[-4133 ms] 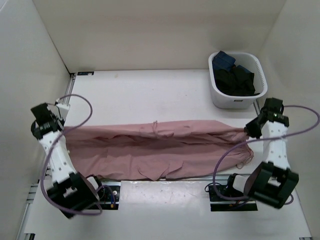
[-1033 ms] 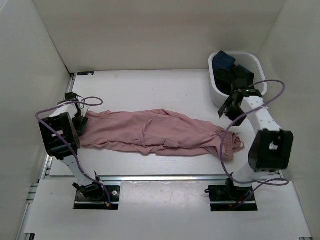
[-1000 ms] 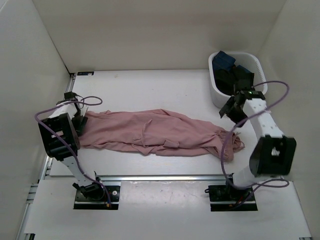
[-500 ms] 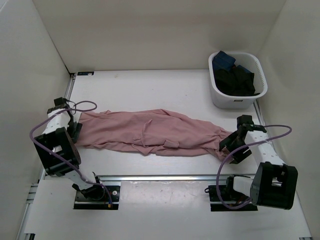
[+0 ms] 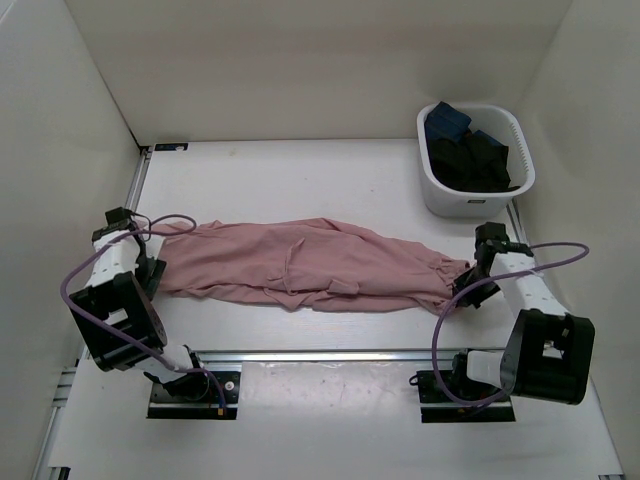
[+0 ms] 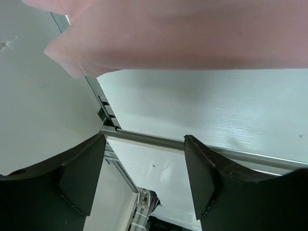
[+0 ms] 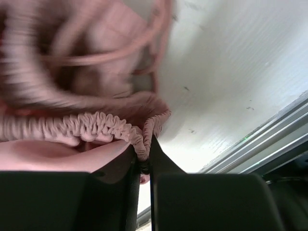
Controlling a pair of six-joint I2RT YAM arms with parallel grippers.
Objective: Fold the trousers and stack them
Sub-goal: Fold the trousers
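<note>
The waistband end of the trousers goes with my right gripper over the bare tabletop to its right in the top view next and is released, because it is bunched.
The dusty-pink trousers [image 5: 310, 262] lie stretched left to right across the table, legs to the left and gathered waistband to the right. My right gripper [image 5: 466, 290] sits at the waistband end. In the right wrist view its jaws [image 7: 144, 156] are shut on a pinch of the elastic waistband [image 7: 96, 126], with drawcords above. My left gripper [image 5: 150, 264] is at the leg end. In the left wrist view it [image 6: 144, 149] stands open with nothing between its fingers, and the pink fabric [image 6: 183, 33] hangs just beyond the fingertips.
A white basket [image 5: 442, 192] with dark black and blue clothes [image 5: 470, 160] stands at the back right. Aluminium rails run along the table's left edge [image 5: 140, 180] and its near edge [image 5: 320, 353]. White walls enclose the table on three sides.
The right arm swung from beside the basket down to the waistband end, and its jaws closed on the waistband. The left arm drew back slightly along the left edge and is now open.
</note>
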